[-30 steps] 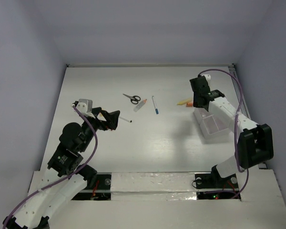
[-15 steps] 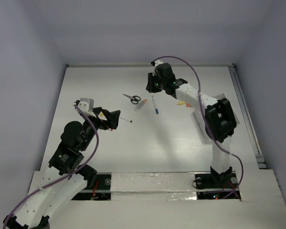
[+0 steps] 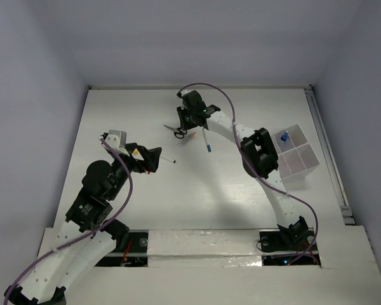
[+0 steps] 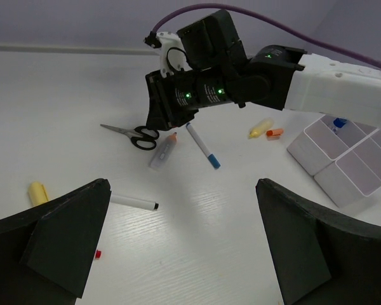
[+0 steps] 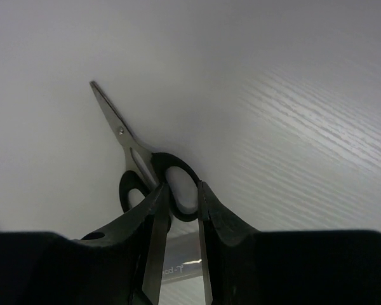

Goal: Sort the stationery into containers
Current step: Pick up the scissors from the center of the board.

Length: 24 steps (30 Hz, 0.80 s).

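Note:
My right gripper should next go down onto the outer rim of the scissors' black handle loop and close, because the loop is below it and that rim is lined up between my fingers.
Black-handled scissors [image 3: 177, 131] lie on the table at the far middle. My right gripper [image 3: 185, 126] hangs right over their handles. In the right wrist view its jaws stand a narrow gap apart at one handle loop [image 5: 176, 190], and the scissors lie flat. A white orange-capped tube [image 4: 163, 152] and a blue-and-white pen [image 3: 206, 141] lie just beside them. A white pen with a black tip [image 3: 167, 159] lies in front of my left gripper [image 3: 153, 157], which is open and empty. The joined containers [image 3: 298, 154] stand at the right, with a blue item [image 3: 283, 136] in one.
Yellow [image 4: 261, 129] and orange [image 4: 275, 133] pieces lie between the pen and the containers. A yellow piece [image 4: 37, 192] and a tiny red piece [image 4: 98, 254] lie near my left gripper. The right arm [image 3: 241, 130] stretches across the far table.
My right arm has swung left from the containers to the scissors. The containers now show uncovered. The left arm has barely moved.

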Available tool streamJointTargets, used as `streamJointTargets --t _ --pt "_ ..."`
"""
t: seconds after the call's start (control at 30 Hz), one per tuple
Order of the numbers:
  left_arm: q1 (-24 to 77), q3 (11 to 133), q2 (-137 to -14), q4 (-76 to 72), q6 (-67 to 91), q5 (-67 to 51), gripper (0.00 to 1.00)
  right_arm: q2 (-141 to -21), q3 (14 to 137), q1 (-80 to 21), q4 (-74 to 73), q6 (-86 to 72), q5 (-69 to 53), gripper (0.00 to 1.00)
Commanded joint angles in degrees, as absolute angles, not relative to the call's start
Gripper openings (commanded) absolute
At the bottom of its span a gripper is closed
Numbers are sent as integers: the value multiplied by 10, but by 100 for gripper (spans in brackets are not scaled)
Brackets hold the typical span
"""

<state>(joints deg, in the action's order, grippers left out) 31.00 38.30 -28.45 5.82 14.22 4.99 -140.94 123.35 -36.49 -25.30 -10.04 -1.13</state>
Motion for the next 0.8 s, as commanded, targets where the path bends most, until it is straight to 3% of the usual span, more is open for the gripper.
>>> streamJointTargets --t 0.0,0.47,0.57,0.67,0.77 --pt "306 400 -287 32 143 46 99 -1415 1266 -378 -287 -77 38 31" --pt "306 400 -290 31 144 44 99 -1452 1246 -394 -280 -75 83 28" --pt "306 400 -291 31 144 44 99 -1453 1231 -394 -258 -76 92 24" --pt "301 400 -291 30 145 44 99 -1455 1226 -399 -236 -90 81 6" --pt "301 400 -291 30 145 44 99 -1450 1223 -399 -202 -111 68 0"
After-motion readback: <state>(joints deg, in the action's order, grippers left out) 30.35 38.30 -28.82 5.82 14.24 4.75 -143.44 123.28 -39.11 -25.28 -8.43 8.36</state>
